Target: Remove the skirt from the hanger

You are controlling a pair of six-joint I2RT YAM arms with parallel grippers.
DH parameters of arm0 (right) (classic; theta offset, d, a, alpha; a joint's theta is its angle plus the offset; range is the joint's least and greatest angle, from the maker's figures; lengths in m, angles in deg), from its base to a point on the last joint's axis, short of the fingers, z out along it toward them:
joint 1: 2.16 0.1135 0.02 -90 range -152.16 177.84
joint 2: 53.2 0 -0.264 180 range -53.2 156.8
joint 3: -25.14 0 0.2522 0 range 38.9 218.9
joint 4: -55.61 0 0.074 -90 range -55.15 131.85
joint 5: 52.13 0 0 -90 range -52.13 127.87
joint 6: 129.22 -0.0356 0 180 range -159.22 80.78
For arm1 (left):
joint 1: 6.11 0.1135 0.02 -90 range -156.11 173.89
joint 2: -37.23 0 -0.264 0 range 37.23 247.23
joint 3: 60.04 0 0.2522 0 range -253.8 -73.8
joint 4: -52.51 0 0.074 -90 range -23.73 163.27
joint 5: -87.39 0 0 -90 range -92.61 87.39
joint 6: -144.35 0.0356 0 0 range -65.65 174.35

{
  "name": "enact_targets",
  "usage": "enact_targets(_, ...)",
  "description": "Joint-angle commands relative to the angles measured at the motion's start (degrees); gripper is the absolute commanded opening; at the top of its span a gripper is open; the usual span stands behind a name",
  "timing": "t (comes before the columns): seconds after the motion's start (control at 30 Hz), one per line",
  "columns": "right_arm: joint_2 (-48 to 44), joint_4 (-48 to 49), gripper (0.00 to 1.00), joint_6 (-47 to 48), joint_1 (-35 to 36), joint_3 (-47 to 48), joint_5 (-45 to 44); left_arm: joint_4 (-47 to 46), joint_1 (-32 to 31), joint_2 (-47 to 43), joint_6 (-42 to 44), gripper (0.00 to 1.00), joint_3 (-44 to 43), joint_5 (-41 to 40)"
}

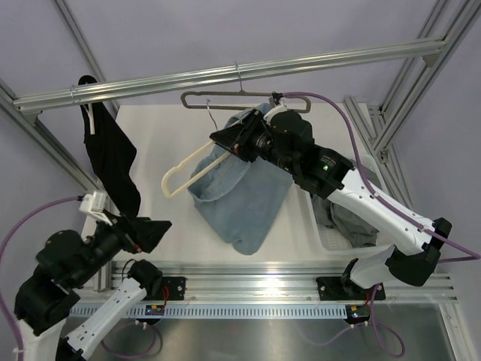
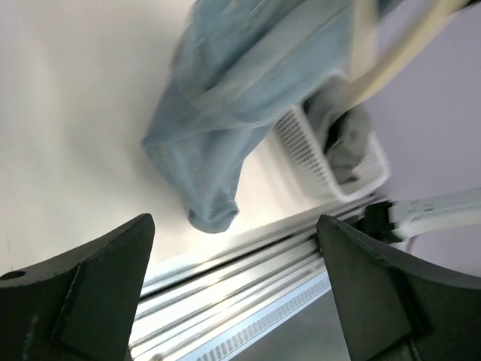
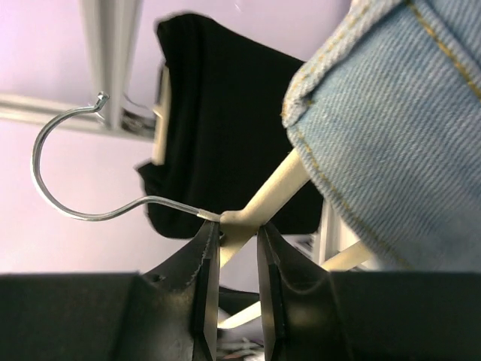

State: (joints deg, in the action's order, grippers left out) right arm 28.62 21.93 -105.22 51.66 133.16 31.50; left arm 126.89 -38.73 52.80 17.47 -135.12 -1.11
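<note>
The cream hanger's bare rounded end (image 1: 167, 184) comes between my left gripper's open fingers next, since it sticks out past the jeans (image 1: 240, 188), outward of my left gripper.
The grey-taupe hanger (image 1: 225, 95) hangs bare on the top rail. Dark grey fabric, apparently the skirt (image 1: 352, 219), lies bunched in the white basket (image 1: 319, 226) at the right; it also shows in the left wrist view (image 2: 342, 143). My right gripper (image 1: 227, 140) is shut on the neck of a paler cream hanger (image 3: 259, 203) just below its wire hook (image 3: 68, 180). That hanger carries light blue jeans (image 1: 240, 188), which trail onto the table. My left gripper (image 1: 154, 232) is open and empty, low at the left front, with its jaws wide apart (image 2: 233, 226).
A plain black garment (image 1: 113, 158) hangs on another cream hanger from the left rail; it shows behind my right fingers (image 3: 218, 113). Aluminium frame posts stand at both sides. The metal base rail (image 1: 240, 286) runs along the table's near edge.
</note>
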Motion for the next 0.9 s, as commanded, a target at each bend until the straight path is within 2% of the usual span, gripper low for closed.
enact_targets(0.0,0.3,0.4,0.00,8.4,-0.4,1.5,4.2,-4.1,0.2,3.4,3.2,0.95,-10.6,2.5)
enact_targets(0.07,0.1,0.6,0.00,9.4,-0.5,0.5,6.0,-4.1,0.1,5.9,4.1,0.97,-15.7,2.7)
enact_targets(0.17,-1.0,0.8,0.00,9.8,0.0,-1.4,6.2,-6.0,0.2,7.4,5.1,0.99,-18.3,4.6)
enact_targets(0.37,-1.4,2.4,0.00,7.5,1.0,-3.1,7.7,-10.5,0.1,10.0,6.4,0.99,-15.2,10.1)
enact_targets(0.57,2.3,1.5,0.00,6.6,4.0,2.6,6.7,-11.8,0.2,12.8,8.2,0.98,-12.7,11.9)
enact_targets(0.8,5.4,2.1,0.00,5.2,6.1,7.0,6.8,-11.5,0.2,13.6,8.8,0.90,-10.7,13.4)
enact_targets(0.87,5.6,2.4,0.00,4.7,6.7,7.1,7.2,-11.1,0.2,13.5,9.1,0.72,-10.0,13.5)
